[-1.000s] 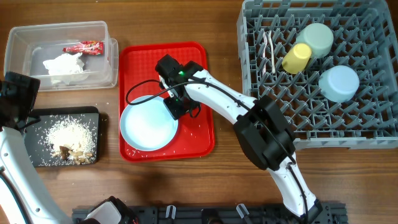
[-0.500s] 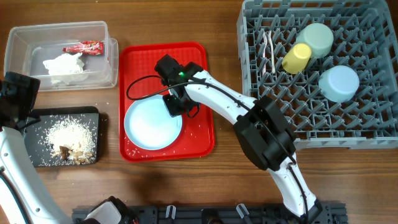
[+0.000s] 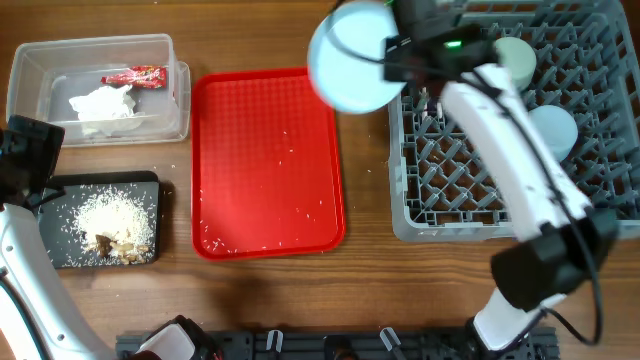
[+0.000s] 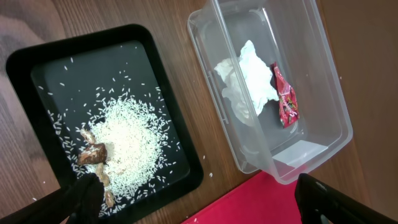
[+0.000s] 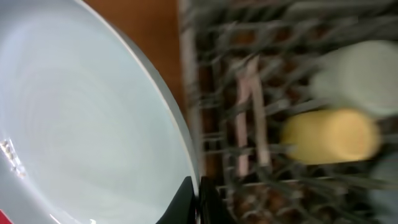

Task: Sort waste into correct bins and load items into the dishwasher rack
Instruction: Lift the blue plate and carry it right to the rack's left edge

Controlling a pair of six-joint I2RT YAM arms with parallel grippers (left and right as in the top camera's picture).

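Observation:
The plate [image 3: 352, 66] tilts upright in my right gripper next, goes down into the rack's empty edge row beside the cutlery, and my gripper releases the plate's rim.
My right gripper [image 3: 397, 47] is shut on the rim of the round pale-blue plate [image 3: 352, 66] and holds it in the air over the left edge of the grey dishwasher rack [image 3: 500, 215]. In the right wrist view the plate [image 5: 81, 118] fills the left and my fingers [image 5: 198, 202] pinch its rim. The yellow cup [image 5: 329, 134], mint-green bowl [image 3: 517, 62], pale-blue bowl [image 3: 556, 128] and white cutlery [image 5: 249, 118] lie in the rack. My left gripper [image 4: 199, 199] is open and empty over the black tray [image 4: 37, 56] with rice and brown scraps [image 4: 93, 152]. The napkin [image 4: 245, 84] and red wrapper [image 4: 285, 99] lie in the clear tub [image 4: 329, 93].
The flat red serving tray [image 3: 268, 160] lies in the middle with a few rice grains on it. The clear tub [image 3: 40, 60] and black tray [image 3: 60, 255] sit at the left of the table.
My right gripper has lifted the pale-blue plate off the red tray and carried it up and right to the rack's left edge. The left arm has not moved.

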